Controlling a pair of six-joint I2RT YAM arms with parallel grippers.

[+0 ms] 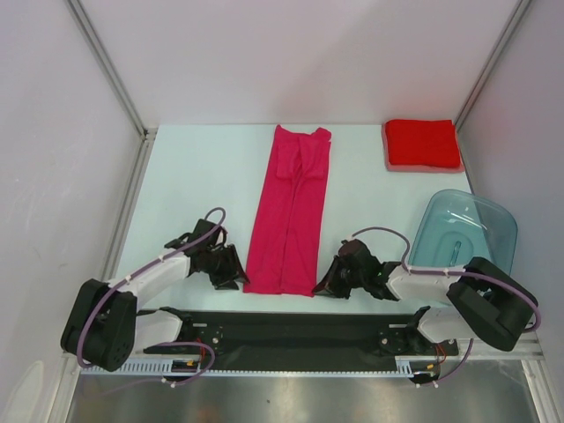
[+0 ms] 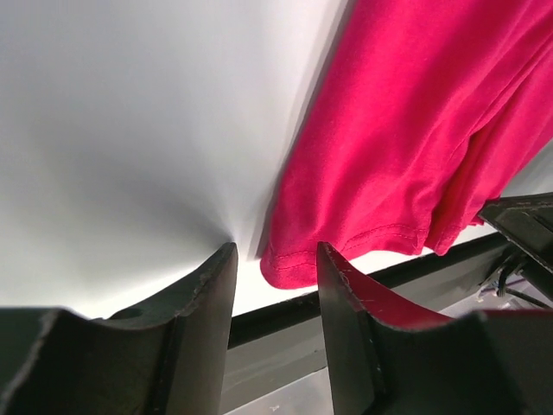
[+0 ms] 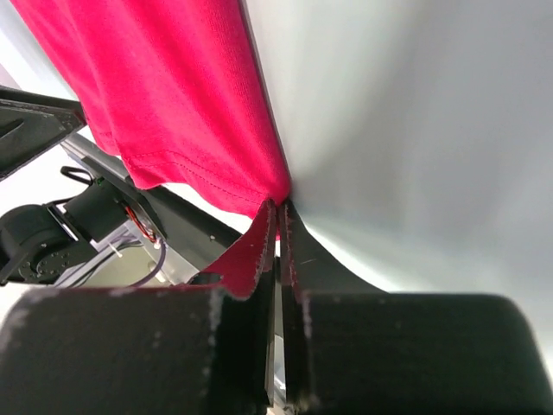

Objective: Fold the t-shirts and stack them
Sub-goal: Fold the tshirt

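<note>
Next, my left gripper will shift to the right in the top view, onto the magenta-pink t-shirt's loose hem corner [image 1: 247, 289] [image 2: 283, 270], since my right gripper already pinches the other one.
The magenta-pink t-shirt [image 1: 291, 211] lies as a long narrow strip down the middle of the table. The red t-shirt [image 1: 423, 144] sits folded at the back right. My left gripper [image 1: 231, 269] is at the strip's near left corner, open. In the left wrist view that hem corner [image 2: 298, 264] lies just beyond the gap between its fingertips [image 2: 276, 251]. My right gripper [image 1: 324, 284] is low at the near right corner. In the right wrist view its jaws are shut, the tips [image 3: 278, 206] pinching the hem corner of the pink t-shirt [image 3: 173, 86].
A translucent blue-grey tub [image 1: 463, 231] stands at the right, just beyond my right arm. A black rail [image 1: 291, 339] runs along the table's near edge under both grippers. White walls close in the left and right sides.
</note>
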